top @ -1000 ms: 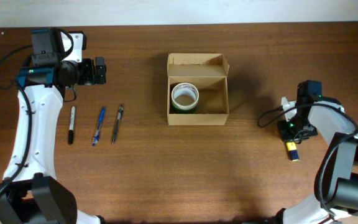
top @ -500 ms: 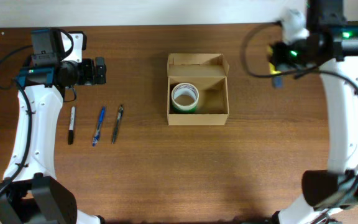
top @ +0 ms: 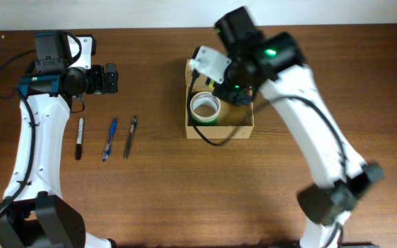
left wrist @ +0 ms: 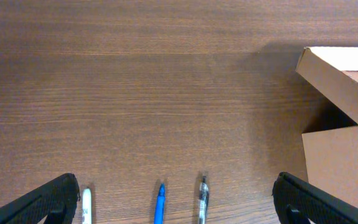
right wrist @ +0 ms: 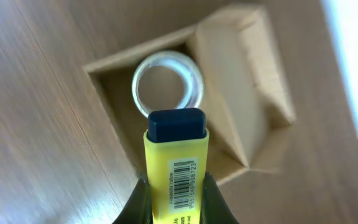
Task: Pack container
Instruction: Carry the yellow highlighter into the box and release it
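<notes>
The container's bare bottom shows near the near side, beside the tape roll (top: 205, 107) (right wrist: 194, 93). My right gripper will move almost straight down into the container next.
The tan cardboard box (top: 236, 125) stands open at the table's middle, flap lid folded back at the far side. A tape roll (top: 205, 107) lies in its left half. My right gripper (top: 230, 89) hovers over the box, shut on a yellow highlighter (right wrist: 176, 162) with a dark cap. In the right wrist view the cap points at the tape roll (right wrist: 194, 93) inside the box (right wrist: 229, 93). My left gripper (top: 109, 78) is open and empty at the far left, above the pens; its fingers (left wrist: 178, 193) stand wide apart.
A black-and-white marker (top: 79, 138), a blue pen (top: 109, 140) and a black pen (top: 129, 136) lie side by side left of the box. They also show in the left wrist view: marker (left wrist: 87, 205), blue pen (left wrist: 160, 208), black pen (left wrist: 202, 202).
My right arm has swung from the table's right side to above the box, carrying the highlighter. The left arm has not moved.
</notes>
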Available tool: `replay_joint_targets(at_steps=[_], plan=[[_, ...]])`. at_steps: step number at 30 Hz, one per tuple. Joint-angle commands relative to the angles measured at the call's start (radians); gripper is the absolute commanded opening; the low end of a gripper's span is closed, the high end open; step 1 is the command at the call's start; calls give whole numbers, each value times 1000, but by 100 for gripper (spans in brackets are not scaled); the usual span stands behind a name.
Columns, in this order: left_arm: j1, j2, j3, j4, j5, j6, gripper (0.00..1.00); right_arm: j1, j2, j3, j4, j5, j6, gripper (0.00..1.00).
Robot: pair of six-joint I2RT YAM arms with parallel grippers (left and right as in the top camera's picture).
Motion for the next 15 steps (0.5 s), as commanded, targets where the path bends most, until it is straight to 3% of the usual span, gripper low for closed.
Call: replay_joint_targets(at_steps=[1,7,15], plan=[[2,9,13,0,10,17,99,-15,93,-14,-6,27,-56,4],[2,9,13,0,10,17,99,-16,207,-14,-14,27,-78,4],[2,9,13,0,10,17,99,-15,221,-16,-21,-3,-133,4]])
